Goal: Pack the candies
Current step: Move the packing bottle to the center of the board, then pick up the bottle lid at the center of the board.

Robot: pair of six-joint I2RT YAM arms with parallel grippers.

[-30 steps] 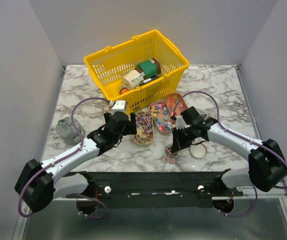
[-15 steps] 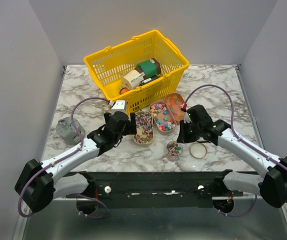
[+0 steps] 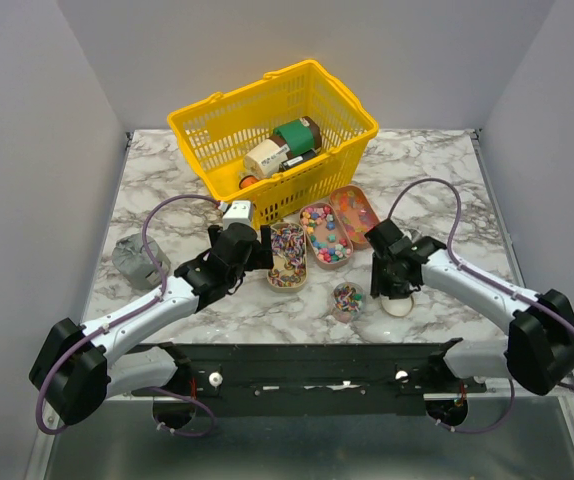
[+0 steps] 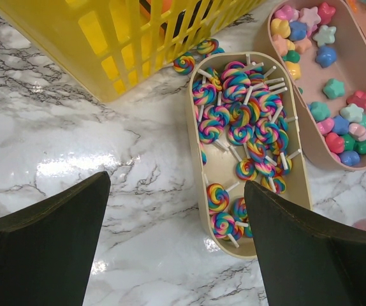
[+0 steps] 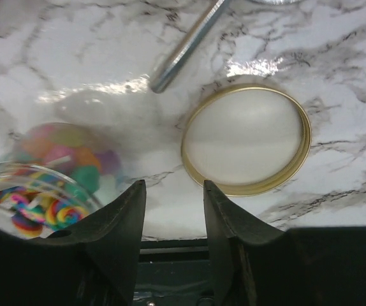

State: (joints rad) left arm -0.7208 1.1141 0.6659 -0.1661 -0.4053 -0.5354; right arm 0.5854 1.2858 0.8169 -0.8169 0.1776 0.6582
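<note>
My right gripper lowers next, to the gold rim at the lid's edge (image 3: 384,307) (image 5: 187,162) by the jar.
The candies lie in three oval trays: rainbow lollipops (image 4: 243,121) in the left tray (image 3: 287,256), star sweets (image 4: 336,121) in the middle tray (image 3: 325,233), orange ones in the right tray (image 3: 353,207). A small clear jar (image 3: 347,299) holding mixed candies (image 5: 39,185) stands in front of the trays. Its gold-rimmed lid (image 5: 247,140) lies flat beside it on the right. My left gripper (image 4: 176,185) hangs wide open and holds nothing, at the near left end of the lollipop tray (image 4: 199,159). My right gripper (image 5: 173,190) is open and holds nothing, just above the lid (image 3: 400,305).
A yellow basket (image 3: 272,125) with bottles and cans stands behind the trays. A grey lump (image 3: 133,258) sits at the left table edge. A metal rod (image 5: 189,44) lies on the marble just beyond the lid. A few loose lollipops (image 3: 237,211) rest at the basket's foot.
My right gripper has left the jar, swung right over the lid and opened its jaws. The left arm has not moved.
</note>
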